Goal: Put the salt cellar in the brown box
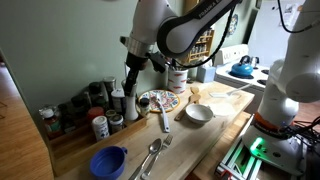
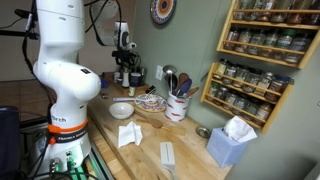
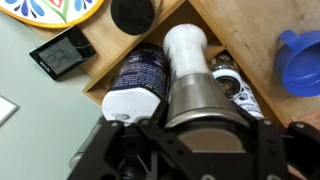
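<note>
My gripper will go down slightly toward the gap between the jars and release the salt cellar (image 1: 129, 103), as its white end already points down inside the brown box.
The salt cellar (image 3: 186, 48) is a slim white cylinder with a wider grey top. In the wrist view my gripper (image 3: 197, 112) is shut on its grey top, with a finger on each side. Its white end points down into the brown wooden box (image 3: 245, 45), between a dark-labelled jar (image 3: 140, 75) and another jar (image 3: 232, 85). In an exterior view the gripper (image 1: 129, 86) holds the salt cellar (image 1: 129, 103) upright at the right end of the brown box (image 1: 68, 130). The arm also shows in an exterior view (image 2: 124, 62), far off.
The box holds several spice jars, one red-lidded (image 1: 99, 124). A blue bowl (image 1: 108, 160), spoons (image 1: 150, 156), a patterned plate (image 1: 160, 100) and a white bowl (image 1: 198, 113) lie on the counter. A small black device (image 3: 62, 50) sits beside the box. A utensil pot (image 2: 178, 104) stands near the wall.
</note>
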